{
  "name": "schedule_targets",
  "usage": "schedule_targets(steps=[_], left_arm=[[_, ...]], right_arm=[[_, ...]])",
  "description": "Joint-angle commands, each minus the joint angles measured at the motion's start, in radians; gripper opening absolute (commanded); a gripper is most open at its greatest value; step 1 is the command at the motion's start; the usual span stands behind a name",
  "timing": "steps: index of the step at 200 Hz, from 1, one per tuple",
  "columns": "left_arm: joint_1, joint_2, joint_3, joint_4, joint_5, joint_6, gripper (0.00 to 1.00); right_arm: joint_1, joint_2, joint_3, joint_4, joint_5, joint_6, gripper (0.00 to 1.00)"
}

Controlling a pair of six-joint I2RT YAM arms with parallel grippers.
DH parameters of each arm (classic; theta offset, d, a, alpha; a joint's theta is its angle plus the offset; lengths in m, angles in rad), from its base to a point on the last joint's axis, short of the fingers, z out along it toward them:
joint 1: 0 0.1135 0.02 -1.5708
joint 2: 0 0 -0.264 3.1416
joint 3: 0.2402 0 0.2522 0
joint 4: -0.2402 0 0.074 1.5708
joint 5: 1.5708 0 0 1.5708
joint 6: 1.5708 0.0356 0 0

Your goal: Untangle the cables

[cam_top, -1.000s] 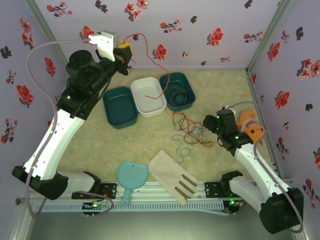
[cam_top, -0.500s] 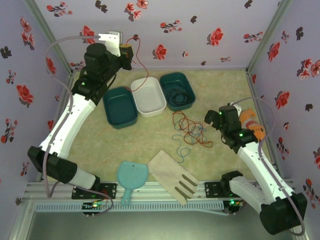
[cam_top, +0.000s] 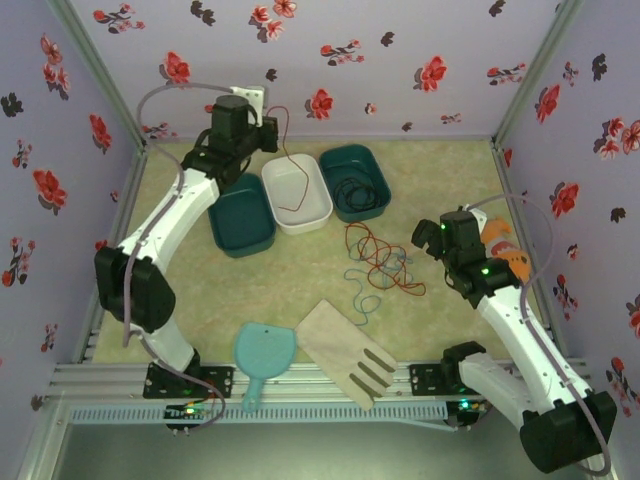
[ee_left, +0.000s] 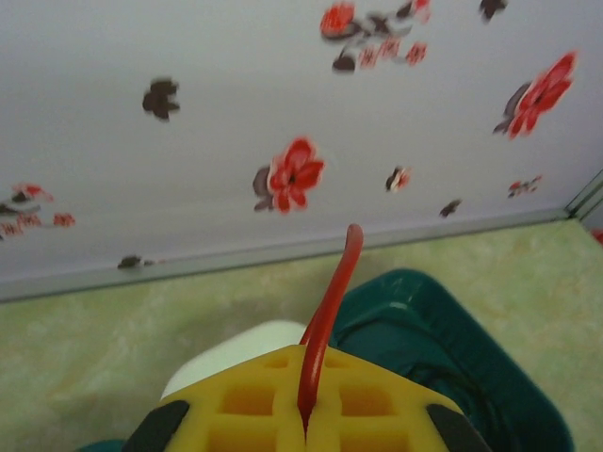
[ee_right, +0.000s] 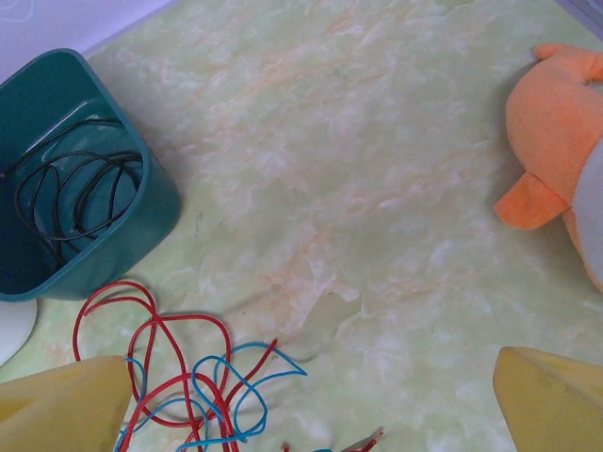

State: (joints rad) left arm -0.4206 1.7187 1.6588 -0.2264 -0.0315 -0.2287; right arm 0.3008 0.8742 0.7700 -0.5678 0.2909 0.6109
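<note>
The left gripper brings the red cable's end down into the white bin [cam_top: 312,215] below next and releases it there.
My left gripper [cam_top: 263,118] is raised at the back wall, its yellow fingers [ee_left: 254,405] shut on the end of a red cable [ee_left: 330,301]. That strand [cam_top: 284,140] hangs down into the white bin [cam_top: 312,215]. More red cable [cam_top: 378,250] lies looped on the table, tangled with the blue cable [cam_top: 362,296]. The black cable [cam_top: 352,190] is coiled in the right teal bin [cam_top: 378,165]. My right gripper [cam_top: 430,238] hovers just right of the tangle, open. Its yellow fingers [ee_right: 57,405] frame red [ee_right: 151,353] and blue [ee_right: 247,400] loops at lower left.
A second teal bin [cam_top: 240,215] stands left of the white one. An orange plush toy [cam_top: 502,252] lies beside my right wrist. A light blue scoop [cam_top: 262,355] and a slotted wooden spatula [cam_top: 345,350] rest near the front rail. Flowered walls enclose the table.
My left arm has come down near the back wall, carrying the red cable end so the strand now drops straight into the white bin. My right gripper's jaws have spread wider.
</note>
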Motion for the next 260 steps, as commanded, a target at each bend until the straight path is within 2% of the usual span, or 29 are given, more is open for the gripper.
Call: schedule_targets(steps=[1, 44, 68, 100, 135, 260], left_arm=[[-0.011, 0.041, -0.001, -0.036, -0.048, -0.014, 0.00], [-0.072, 0.144, 0.034, -0.074, -0.145, -0.009, 0.00], [-0.095, 0.193, 0.063, -0.132, -0.166, -0.058, 0.00], [-0.111, 0.235, 0.068, -0.219, -0.166, -0.153, 0.00], [-0.122, 0.265, 0.044, -0.271, -0.156, -0.187, 0.00], [-0.135, 0.501, 0.240, -0.381, -0.059, -0.118, 0.00]], right_arm=[[-0.003, -0.015, 0.015, -0.021, 0.033, 0.014, 0.99], [-0.004, -0.018, 0.014, -0.017, 0.021, 0.017, 0.99], [-0.004, -0.018, 0.021, -0.035, 0.011, 0.018, 0.99], [-0.004, -0.003, 0.053, -0.095, 0.002, 0.021, 0.99], [-0.005, 0.019, 0.079, -0.127, -0.021, 0.006, 0.99], [-0.005, 0.020, 0.072, -0.116, -0.037, 0.005, 0.99]])
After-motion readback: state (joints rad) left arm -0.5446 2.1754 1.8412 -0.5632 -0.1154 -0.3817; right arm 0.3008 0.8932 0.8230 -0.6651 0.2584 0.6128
